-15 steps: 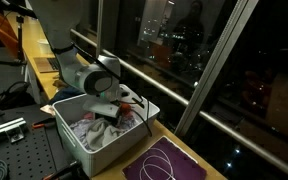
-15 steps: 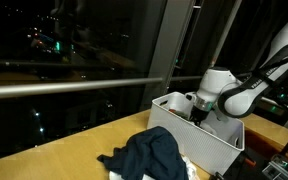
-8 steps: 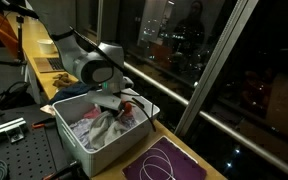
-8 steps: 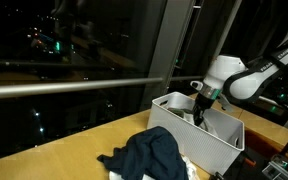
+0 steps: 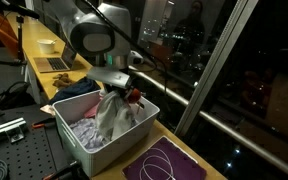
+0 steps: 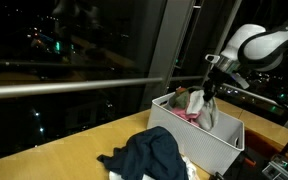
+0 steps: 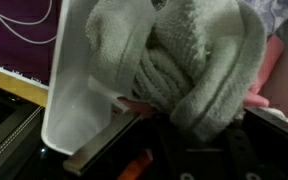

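Note:
Next, my gripper rises, crosses the bin's side and lowers over the dark blue garment [image 6: 150,151] to release the towel [image 6: 206,108]. The towel's lower end still hangs in the bin.
My gripper [image 5: 112,88] is shut on a pale grey towel [image 5: 110,112] and holds it up above a white bin [image 5: 79,143]. The towel hangs down with its lower end still in the bin. In an exterior view the gripper [image 6: 210,88] shows with the towel [image 6: 206,108] dangling over the bin [image 6: 184,135]. In the wrist view the towel [image 7: 184,60] fills the picture in front of the jaws [image 7: 184,125], with the bin's white wall [image 7: 69,90] to the left of it. Other clothes [image 5: 84,130] lie in the bin.
A dark blue garment [image 6: 149,155] lies on the wooden table [image 6: 64,155] beside the bin. A purple mat [image 5: 169,162] with a white cord lies on the other side. Dark window panes with a metal rail [image 6: 64,85] stand behind.
The gripper has risen out of the bin with the towel in it. The towel now hangs stretched above the other clothes.

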Robot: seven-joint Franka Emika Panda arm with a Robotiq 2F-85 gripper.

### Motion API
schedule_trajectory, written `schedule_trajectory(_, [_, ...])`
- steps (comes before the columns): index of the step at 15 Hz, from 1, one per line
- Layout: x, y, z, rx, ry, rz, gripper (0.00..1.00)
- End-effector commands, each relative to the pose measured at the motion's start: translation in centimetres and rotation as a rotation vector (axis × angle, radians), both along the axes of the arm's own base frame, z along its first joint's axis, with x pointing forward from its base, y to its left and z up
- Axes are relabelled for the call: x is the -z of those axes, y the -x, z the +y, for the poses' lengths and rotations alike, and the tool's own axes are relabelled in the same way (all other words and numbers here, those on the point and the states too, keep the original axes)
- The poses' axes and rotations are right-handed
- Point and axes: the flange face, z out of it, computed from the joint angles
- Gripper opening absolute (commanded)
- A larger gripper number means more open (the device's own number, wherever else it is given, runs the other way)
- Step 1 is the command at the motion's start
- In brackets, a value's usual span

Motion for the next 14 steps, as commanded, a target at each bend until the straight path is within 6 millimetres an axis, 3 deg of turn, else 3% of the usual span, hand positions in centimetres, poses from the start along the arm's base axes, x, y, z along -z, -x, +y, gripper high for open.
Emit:
schedule_trajectory(1, [-8.4, 1.0, 1.7, -0.043, -0.005, -0.068, 0.04])
schedule_trajectory(5, [-16.8, 1.9, 7.8, -0.141, 0.034, -0.159, 0.04])
schedule_trajectory(8, [-21.8, 2.9, 13.3, -0.224, 0.054, -0.206, 0.04])
schedule_trajectory(12, [-26.5, 4.1, 19.9, -0.320, 0.082, -0.251, 0.04])
schedule_trajectory(14, [-27.3, 4.3, 22.4, -0.357, 0.085, -0.259, 0.04])
